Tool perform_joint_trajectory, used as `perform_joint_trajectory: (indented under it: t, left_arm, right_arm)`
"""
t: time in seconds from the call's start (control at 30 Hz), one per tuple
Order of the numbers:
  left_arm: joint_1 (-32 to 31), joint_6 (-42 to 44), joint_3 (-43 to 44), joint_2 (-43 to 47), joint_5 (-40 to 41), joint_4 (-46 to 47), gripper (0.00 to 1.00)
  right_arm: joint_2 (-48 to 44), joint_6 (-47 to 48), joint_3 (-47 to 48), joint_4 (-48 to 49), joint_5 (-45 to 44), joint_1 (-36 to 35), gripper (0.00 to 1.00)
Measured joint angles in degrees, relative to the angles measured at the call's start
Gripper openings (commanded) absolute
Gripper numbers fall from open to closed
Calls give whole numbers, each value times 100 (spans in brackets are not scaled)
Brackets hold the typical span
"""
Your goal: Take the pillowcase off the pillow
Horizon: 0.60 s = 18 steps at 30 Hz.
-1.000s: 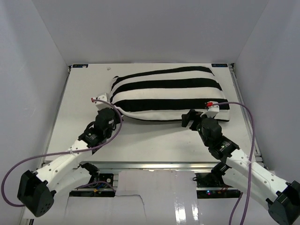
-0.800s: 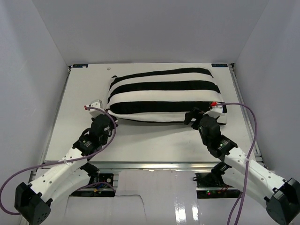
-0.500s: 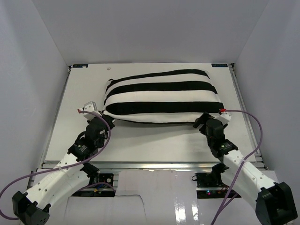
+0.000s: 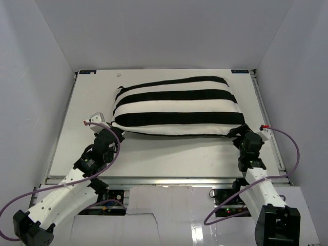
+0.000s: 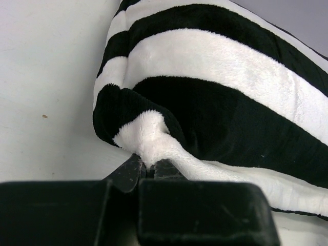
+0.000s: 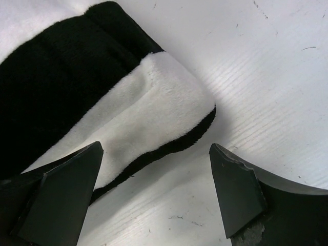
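My left gripper should next carry the pillowcase's pinched corner up and outward and let go of it while still raised, because that brings the near edge to the far side and turns the pillow over.
The black-and-white striped pillowcase (image 4: 177,105) lies plump across the back half of the white table (image 4: 169,154). The pillow is hidden inside it; no plain fabric shows. My left gripper (image 4: 114,131) is at the near-left corner and is shut on a pinch of the white plush (image 5: 147,166), which bunches up from the jaws. In the left wrist view the pillowcase (image 5: 230,66) fills the right side. My right gripper (image 4: 237,134) stands open at the near-right corner. In the right wrist view that corner of the pillowcase (image 6: 143,113) lies flat on the table between and ahead of the fingers (image 6: 155,148), apart from both.
Grey walls enclose the table on the left, back and right. A metal rail (image 4: 264,110) runs along the right edge, close to my right wrist. Purple cables (image 4: 287,138) loop from both arms. A small speck (image 4: 119,75) lies near the back left.
The covered pillow has shifted left and slightly forward, towards the near edge, with my left gripper's pull. My right arm has swung right along the near edge to the near-right corner, still open.
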<state>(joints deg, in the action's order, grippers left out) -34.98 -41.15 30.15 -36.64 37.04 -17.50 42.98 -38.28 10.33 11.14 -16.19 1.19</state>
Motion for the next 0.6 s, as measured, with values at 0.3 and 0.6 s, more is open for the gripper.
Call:
perform_joint_trajectory:
  t: [0.3,0.6]
  left_arm:
    - [0,-46,0,87,-4,-46,0]
    - [0,-70,0,166,-48,-52,0]
  right_arm:
    - [450,-20,-765,1683,1091,592,96]
    - [1064,-83,-791,3211,1698,807,79]
